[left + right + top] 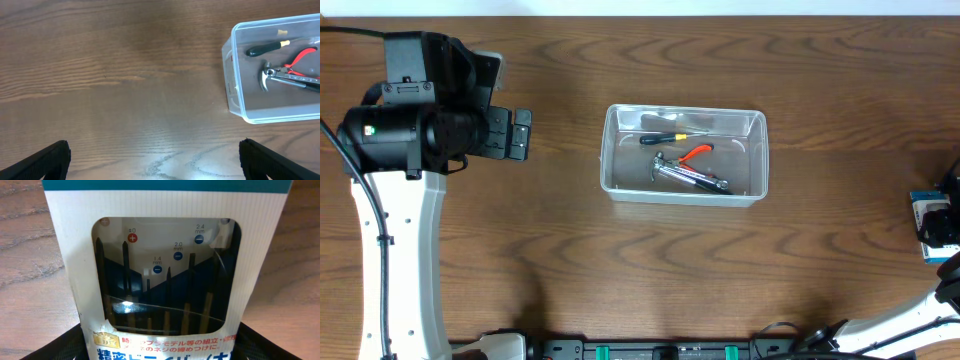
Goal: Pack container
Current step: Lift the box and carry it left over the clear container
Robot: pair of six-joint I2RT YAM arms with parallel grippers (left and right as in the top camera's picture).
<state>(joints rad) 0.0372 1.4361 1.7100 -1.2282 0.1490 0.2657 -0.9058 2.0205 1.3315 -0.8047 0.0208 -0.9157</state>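
Next, my right gripper rises and carries the box over the pliers and hammer (685, 176), then lowers and releases, as they lie to its left in the overhead view.
The clear plastic container (610, 165) stands at the table's middle and shows at the right of the left wrist view (234, 85). Inside lie a black-handled screwdriver (665, 138), red-handled pliers (698, 151) and a hammer (685, 176). My left gripper (521, 133) is open and empty, well left of the container, with its fingers wide apart over bare wood (155, 165). My right gripper (160, 347) is at the table's far right edge (948, 225), its fingers on both sides of a blue-and-white box of precision screwdrivers (165, 235).
The blue-and-white box (928, 222) sits at the far right edge of the wooden table (620, 280). The left arm's white link and black cable run down the left side (405, 260). A black rail lies along the front edge (650, 350).
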